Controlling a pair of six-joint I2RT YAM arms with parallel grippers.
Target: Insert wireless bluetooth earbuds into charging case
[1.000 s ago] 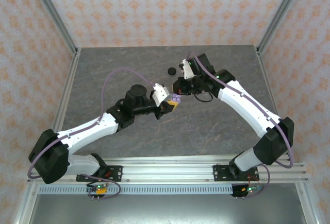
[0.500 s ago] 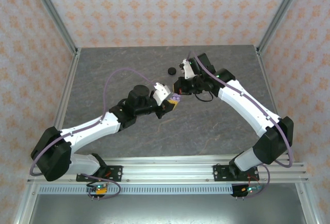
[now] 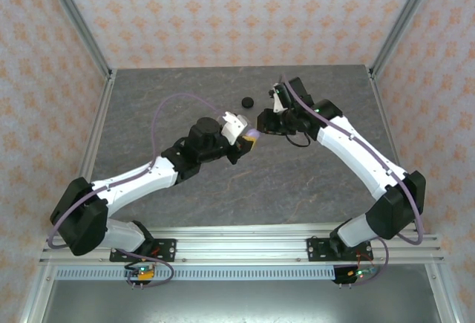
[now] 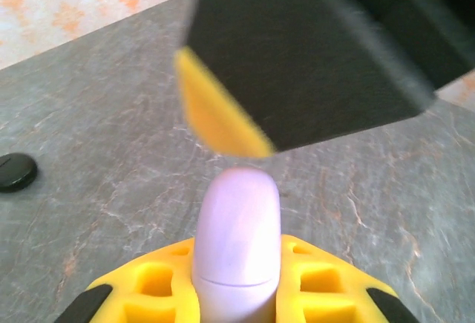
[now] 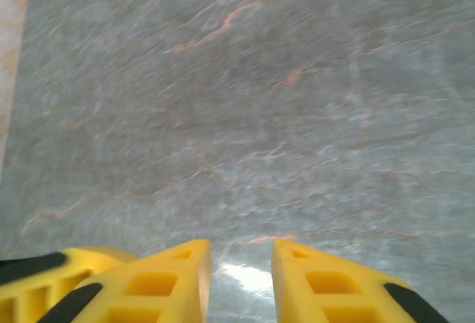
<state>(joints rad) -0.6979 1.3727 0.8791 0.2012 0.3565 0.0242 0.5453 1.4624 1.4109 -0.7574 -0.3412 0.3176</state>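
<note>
I need to move my left gripper outward and tip it downward next, to lower the lilac case onto the tabletop (image 3: 253,119) (image 4: 82,183) beside the black case and release it. That spot is empty.
My left gripper (image 4: 236,304) is shut on a pale lilac charging case (image 4: 236,241), held edge-on above the table with its lid seam closed. In the top view the lilac case (image 3: 253,136) sits at the left gripper (image 3: 248,142) near the table's middle. Just beyond the case hangs the right gripper (image 3: 263,123), a blurred black and yellow block (image 4: 297,56) in the left wrist view. The right gripper (image 5: 241,267) has its jaws slightly apart, with only bare table between them. The earbuds are out of view.
A small round black case (image 3: 247,101) lies on the grey marble table (image 3: 163,108) behind the grippers, also at the left edge (image 4: 15,172) of the left wrist view. A metal frame and patterned walls enclose the table.
The right gripper's jaws have parted a little and it has drawn back from the lilac case. The left arm has carried the case slightly up and to the right.
</note>
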